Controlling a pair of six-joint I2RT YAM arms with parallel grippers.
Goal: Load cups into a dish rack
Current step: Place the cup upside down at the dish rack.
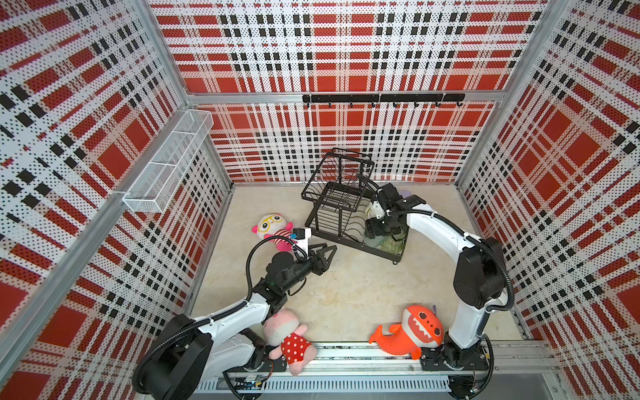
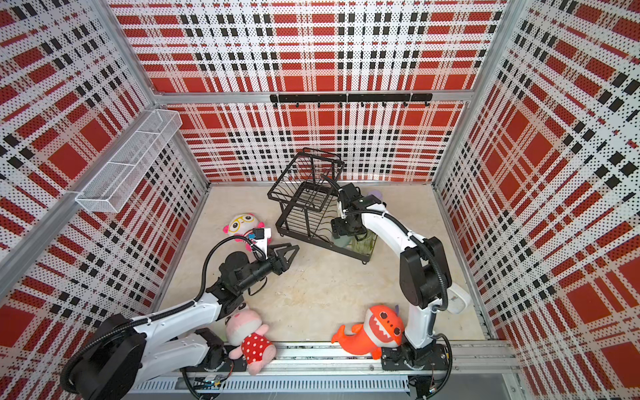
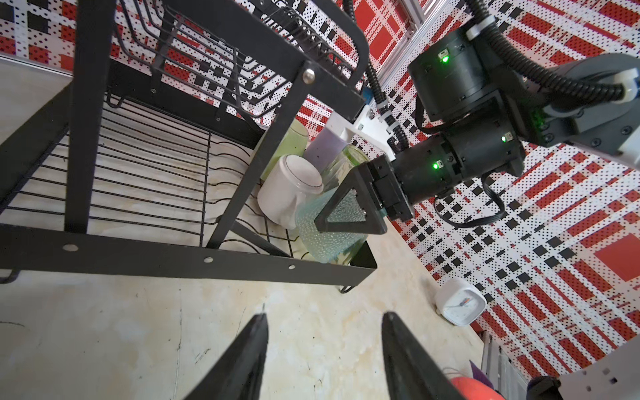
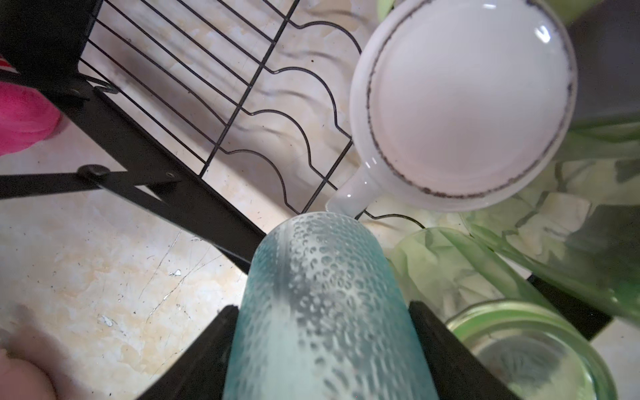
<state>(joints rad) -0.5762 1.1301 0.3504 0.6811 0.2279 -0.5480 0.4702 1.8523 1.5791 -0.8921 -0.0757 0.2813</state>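
The gap by the white mug's handle lies open just below my right gripper, so my right gripper will move down and release the teal glass [image 4: 318,263] there.
The black wire dish rack [image 1: 341,207] [image 2: 304,207] stands at the back of the floor. My right gripper [image 4: 322,306] is shut on the dimpled teal glass [image 4: 318,263] [image 3: 322,242], holding it over the near right corner of the rack's base. Beside it in the base stand an upturned white mug [image 4: 467,104] [image 3: 291,187], a pale green mug [image 3: 294,138], a lilac tumbler [image 3: 325,147] and clear green glasses [image 4: 443,266] [image 4: 530,349]. My left gripper [image 1: 329,251] [image 3: 323,315] hovers open and empty over bare floor, in front of the rack.
A plush with yellow glasses [image 1: 277,228] lies behind the left wrist. A pink plush in a red dotted dress [image 1: 289,336] and an orange shark plush [image 1: 412,332] lie at the front rail. A white clock [image 3: 460,304] sits by the right wall. A white mesh shelf [image 1: 166,162] hangs left.
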